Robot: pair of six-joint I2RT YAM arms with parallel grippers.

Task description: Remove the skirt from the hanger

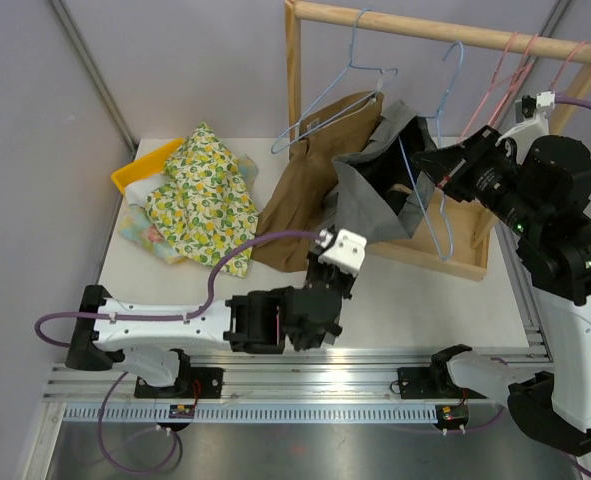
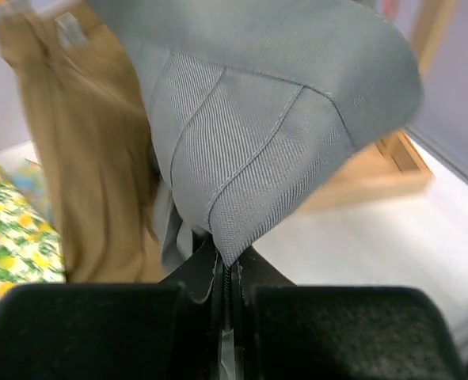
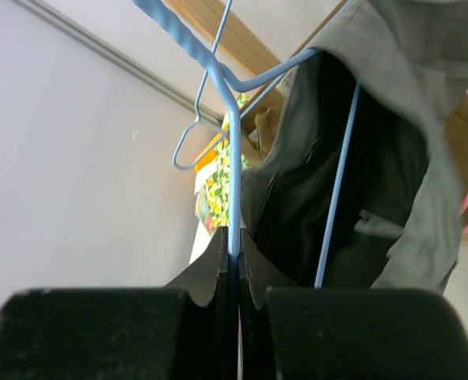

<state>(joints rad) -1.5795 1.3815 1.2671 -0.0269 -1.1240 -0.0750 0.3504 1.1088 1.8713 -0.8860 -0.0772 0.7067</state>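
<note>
The robot's right gripper is going to carry the blue wire hanger [image 1: 440,215] toward the pink hangers next, then away from the robot's base to the rack's bar.
A grey skirt [image 1: 370,185] hangs half off a blue wire hanger [image 1: 440,215] at the wooden rack [image 1: 425,30]. My left gripper [image 1: 337,240] is shut on the skirt's lower corner, low and left of the rack. In the left wrist view the grey twill [image 2: 281,119] runs up from between the closed fingers of the gripper [image 2: 227,265]. My right gripper [image 1: 427,162] is shut on the hanger's wire. In the right wrist view the blue wire [image 3: 234,158] rises from the closed gripper [image 3: 234,241], with the skirt [image 3: 392,119] draped over the hanger to the right.
A brown skirt [image 1: 310,175] hangs on a second blue hanger [image 1: 340,85] to the left. Pink hangers [image 1: 510,75] hang at the rack's right end. A floral cloth [image 1: 200,195] and a yellow bin [image 1: 140,170] lie at the table's back left.
</note>
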